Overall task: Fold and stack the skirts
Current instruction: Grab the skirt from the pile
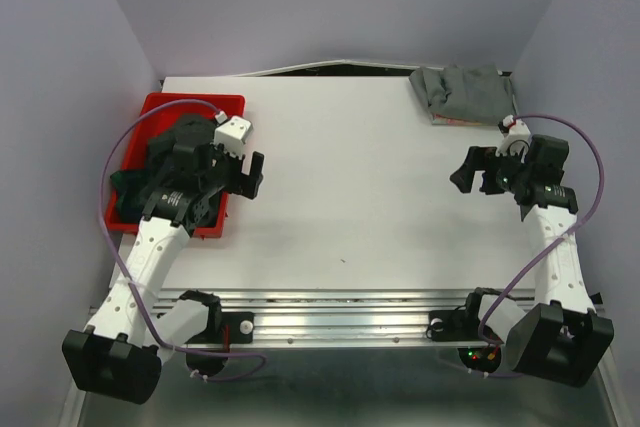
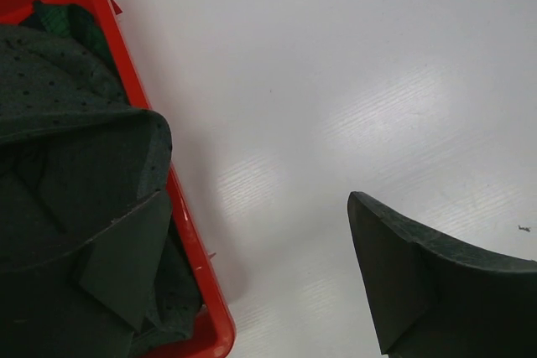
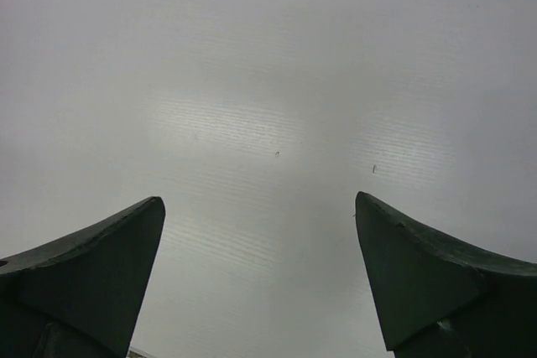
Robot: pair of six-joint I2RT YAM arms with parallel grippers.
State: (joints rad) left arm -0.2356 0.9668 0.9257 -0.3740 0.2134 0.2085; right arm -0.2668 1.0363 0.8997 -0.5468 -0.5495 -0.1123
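Note:
My left gripper will go outward, left in the top view, then down to close on the dotted skirt's folded edge (image 2: pixel 38 125), as that skirt is on top.
The dark charcoal dotted skirt (image 2: pixel 75 123) lies bunched in the red tray (image 2: pixel 189 241) at the left. The green-navy plaid skirt (image 2: pixel 63 18) peeks out beneath it at the tray's far end. In the top view these dark skirts (image 1: pixel 165 147) sit under my left arm. The plain grey skirt (image 1: pixel 465 93) lies folded at the table's back right corner. My left gripper (image 2: pixel 258 199) is open and straddles the tray's right rim, with one finger (image 2: pixel 122 266) over the dotted cloth and the other over the table. In the top view the left gripper (image 1: pixel 240 179) is at the tray's right edge. My right gripper (image 3: pixel 257 199) is open and empty above bare table, in front of the grey skirt (image 1: pixel 463 169).
The white table (image 1: pixel 350 187) runs between the two arms. Grey-lilac walls close in the back and both sides. A metal rail (image 1: pixel 330 312) with both arm bases runs along the near edge.

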